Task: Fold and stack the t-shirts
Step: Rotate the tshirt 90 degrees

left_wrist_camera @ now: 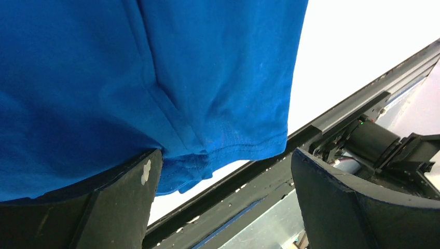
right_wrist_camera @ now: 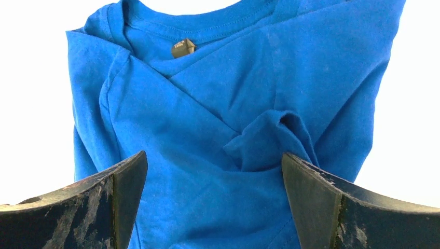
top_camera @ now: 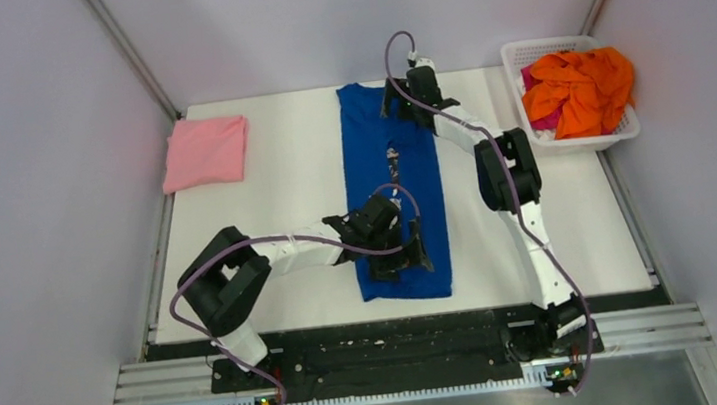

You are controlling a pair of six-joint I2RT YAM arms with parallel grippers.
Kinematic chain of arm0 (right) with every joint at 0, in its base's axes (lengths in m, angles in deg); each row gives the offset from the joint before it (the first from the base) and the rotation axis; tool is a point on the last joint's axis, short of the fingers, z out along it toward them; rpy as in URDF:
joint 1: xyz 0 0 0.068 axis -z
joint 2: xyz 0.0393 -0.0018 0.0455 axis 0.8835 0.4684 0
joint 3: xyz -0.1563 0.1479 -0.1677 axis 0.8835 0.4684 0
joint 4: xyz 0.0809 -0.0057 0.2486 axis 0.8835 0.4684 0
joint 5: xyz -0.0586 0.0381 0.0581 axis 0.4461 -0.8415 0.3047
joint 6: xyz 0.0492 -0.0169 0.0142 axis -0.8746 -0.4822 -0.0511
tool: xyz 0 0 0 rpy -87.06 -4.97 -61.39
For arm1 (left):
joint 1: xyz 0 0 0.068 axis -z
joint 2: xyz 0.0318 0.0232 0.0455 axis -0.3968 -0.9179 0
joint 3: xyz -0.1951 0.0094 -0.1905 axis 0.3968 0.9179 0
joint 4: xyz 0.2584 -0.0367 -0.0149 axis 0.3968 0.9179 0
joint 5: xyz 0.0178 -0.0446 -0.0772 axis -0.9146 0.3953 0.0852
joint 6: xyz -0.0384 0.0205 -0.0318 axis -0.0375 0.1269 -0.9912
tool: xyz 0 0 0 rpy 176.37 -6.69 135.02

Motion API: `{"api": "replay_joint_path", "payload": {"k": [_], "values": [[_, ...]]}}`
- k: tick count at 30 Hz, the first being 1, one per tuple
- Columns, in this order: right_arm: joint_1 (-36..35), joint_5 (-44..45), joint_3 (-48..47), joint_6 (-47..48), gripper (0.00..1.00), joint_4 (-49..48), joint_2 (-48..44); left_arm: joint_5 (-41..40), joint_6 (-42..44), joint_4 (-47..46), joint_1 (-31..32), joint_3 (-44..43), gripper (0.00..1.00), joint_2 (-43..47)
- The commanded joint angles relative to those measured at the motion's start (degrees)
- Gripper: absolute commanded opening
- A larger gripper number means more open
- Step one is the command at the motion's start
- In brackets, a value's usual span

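Observation:
My left gripper moves to the left in the top view, back and down onto that side's hem corner (top_camera: 365, 297) next, as its fingers span the strip's middle.
The royal blue t-shirt (top_camera: 393, 184) lies folded into a long strip down the middle of the table, collar at the far end. My left gripper (top_camera: 410, 252) is open above its near hem, which fills the left wrist view (left_wrist_camera: 155, 78) between the spread fingers (left_wrist_camera: 124, 207). My right gripper (top_camera: 406, 97) is open over the collar end; the right wrist view shows the collar, tag and folded sleeves (right_wrist_camera: 223, 104). A folded pale pink t-shirt (top_camera: 205, 150) lies at the far left. Orange t-shirts (top_camera: 579, 89) are heaped in the basket.
A white lattice basket (top_camera: 619, 135) stands at the far right corner, with a bit of pink cloth under the orange heap. The black rail (top_camera: 400, 344) runs along the table's near edge. Grey walls close in both sides.

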Motion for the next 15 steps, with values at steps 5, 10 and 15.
{"api": "replay_joint_path", "payload": {"k": [5,10,15], "values": [[0.8,3.6,-15.5,13.5,0.99,6.3,-4.0,-8.2,2.1,5.7,1.9,-0.9,0.99,2.8],[0.7,3.3,-6.6,15.8,0.99,7.9,-16.3,-10.5,4.7,8.6,2.0,-2.0,0.99,9.5],[0.6,3.8,22.2,12.0,0.99,6.3,-38.8,-14.1,6.6,13.2,2.0,0.4,0.99,17.7]]}}
